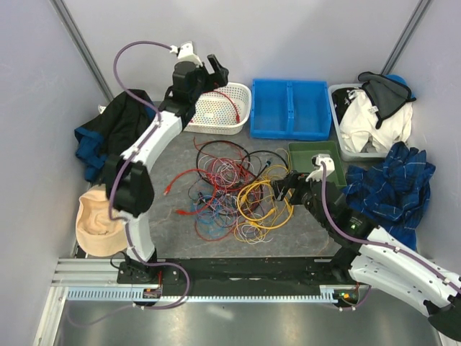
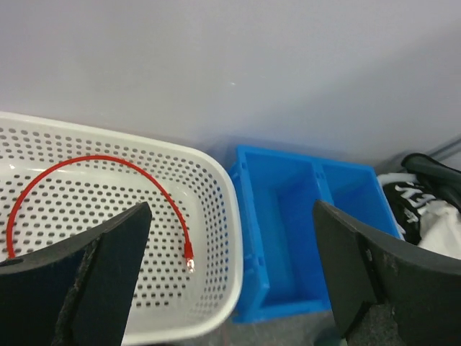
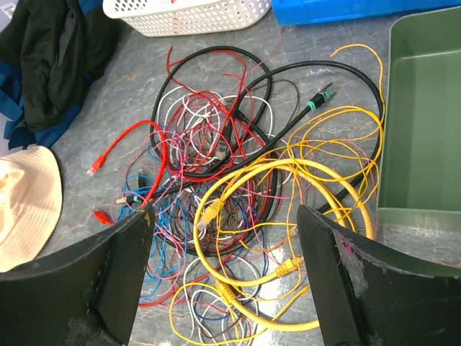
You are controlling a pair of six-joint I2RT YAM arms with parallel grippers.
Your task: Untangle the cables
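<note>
The thick red cable's bend (image 1: 199, 171) lies below my left gripper, nearer my base, so the gripper moves back from the basket and down onto it next.
A tangle of cables (image 1: 234, 191) in red, yellow, black, blue, white and purple lies mid-table. In the right wrist view the thick yellow cable (image 3: 288, 267) loops at the front of the pile. One red cable (image 2: 108, 162) lies apart in the white perforated basket (image 2: 209, 216), also seen from above (image 1: 232, 101). My left gripper (image 1: 215, 70) is open and empty above the basket's right end (image 2: 230, 274). My right gripper (image 1: 282, 191) is open and empty, hovering above the yellow loops (image 3: 223, 281).
A blue two-compartment bin (image 1: 290, 108) stands right of the basket. A green tray (image 1: 317, 157) lies by the right gripper. Clothes (image 1: 374, 115) fill a grey bin at the back right; dark clothes (image 1: 108, 133) and a tan hat (image 1: 97, 220) lie left.
</note>
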